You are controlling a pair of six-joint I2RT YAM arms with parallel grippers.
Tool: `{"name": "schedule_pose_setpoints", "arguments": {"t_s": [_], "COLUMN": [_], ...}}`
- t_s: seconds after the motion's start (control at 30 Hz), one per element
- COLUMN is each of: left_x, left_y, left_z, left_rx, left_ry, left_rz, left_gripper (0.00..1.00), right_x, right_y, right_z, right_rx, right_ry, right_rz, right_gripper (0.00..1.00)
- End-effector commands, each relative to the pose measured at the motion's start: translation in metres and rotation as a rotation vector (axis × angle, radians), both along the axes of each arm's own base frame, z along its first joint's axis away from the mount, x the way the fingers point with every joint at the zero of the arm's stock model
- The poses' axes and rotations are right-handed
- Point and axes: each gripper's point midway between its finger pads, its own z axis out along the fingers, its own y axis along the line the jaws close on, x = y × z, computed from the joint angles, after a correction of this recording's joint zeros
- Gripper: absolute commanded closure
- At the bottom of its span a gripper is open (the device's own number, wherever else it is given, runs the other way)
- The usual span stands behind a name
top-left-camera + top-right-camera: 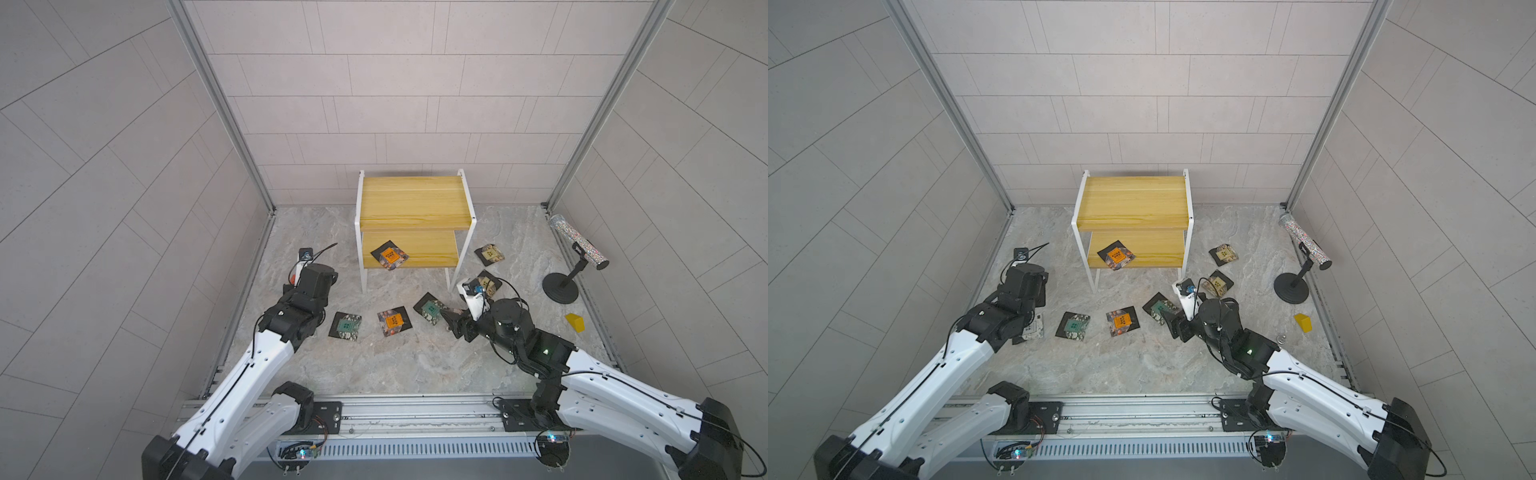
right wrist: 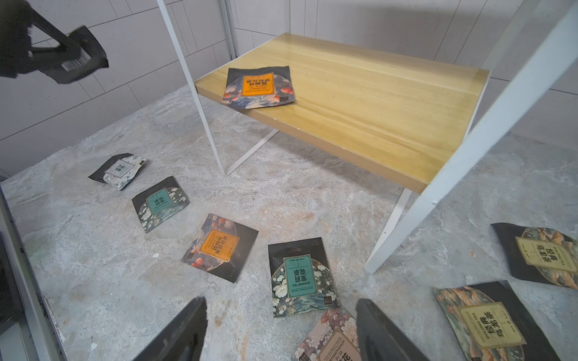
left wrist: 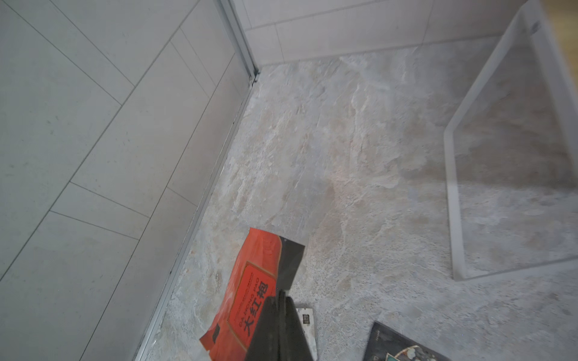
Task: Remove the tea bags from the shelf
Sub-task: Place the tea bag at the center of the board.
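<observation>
The red tea bag (image 3: 250, 281) goes down with my left gripper to the bare floor outward of the white-labelled tea bag next for release, that patch still being clear.
The shelf (image 1: 415, 203) stands at the back middle, its upper yellow board bare. One orange-labelled tea bag (image 1: 390, 257) (image 2: 259, 86) lies on the lower board. My left gripper (image 3: 283, 295) is shut on a red tea bag (image 3: 250, 281), held above the floor left of the shelf. My right gripper (image 2: 281, 315) is open and empty, low over the floor in front of the shelf's right leg. Other tea bags lie on the floor: a teal one (image 1: 345, 326), an orange one (image 1: 393, 321), a second teal one (image 2: 300, 276) and two tan ones (image 1: 489, 253) (image 1: 488, 282).
A black stand with a glittery tube (image 1: 577, 241) stands by the right wall. A small yellow block (image 1: 575, 322) lies in front of it. A white-labelled sachet (image 1: 1036, 328) lies under my left arm. Tiled walls close in three sides.
</observation>
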Motion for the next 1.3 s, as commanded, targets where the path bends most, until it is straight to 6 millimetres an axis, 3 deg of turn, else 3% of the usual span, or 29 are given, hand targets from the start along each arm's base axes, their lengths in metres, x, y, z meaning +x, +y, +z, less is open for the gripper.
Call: {"name": "schedule_pose_setpoints", "arguments": {"t_s": [0.0, 0.2, 0.6, 0.9, 1.27], "left_x": [0.019, 0.048, 0.081, 0.102, 0.096], "left_y": [0.0, 0.016, 0.044, 0.044, 0.043], "left_z": [-0.006, -0.035, -0.107, -0.129, -0.135], "left_rx": [-0.07, -0.066, -0.095, -0.06, -0.056], "left_ry": [0.004, 0.052, 0.256, 0.342, 0.38], "left_rz": [0.023, 0.1, 0.237, 0.209, 0.202], "left_gripper": [1.0, 1.0, 1.0, 0.99, 0.81], "right_x": [0.0, 0.002, 0.004, 0.005, 0.006], "right_y": [-0.002, -0.003, -0.01, -0.015, -0.016], "right_z": [0.004, 0.005, 0.004, 0.001, 0.002], "right_rx": [0.003, -0.003, -0.024, -0.028, -0.021], "right_ry": [-0.012, -0.019, -0.02, -0.02, -0.021], "right_rz": [-0.006, -0.014, -0.045, -0.065, -0.073], "right_gripper": [0.22, 0.22, 0.22, 0.22, 0.22]}}
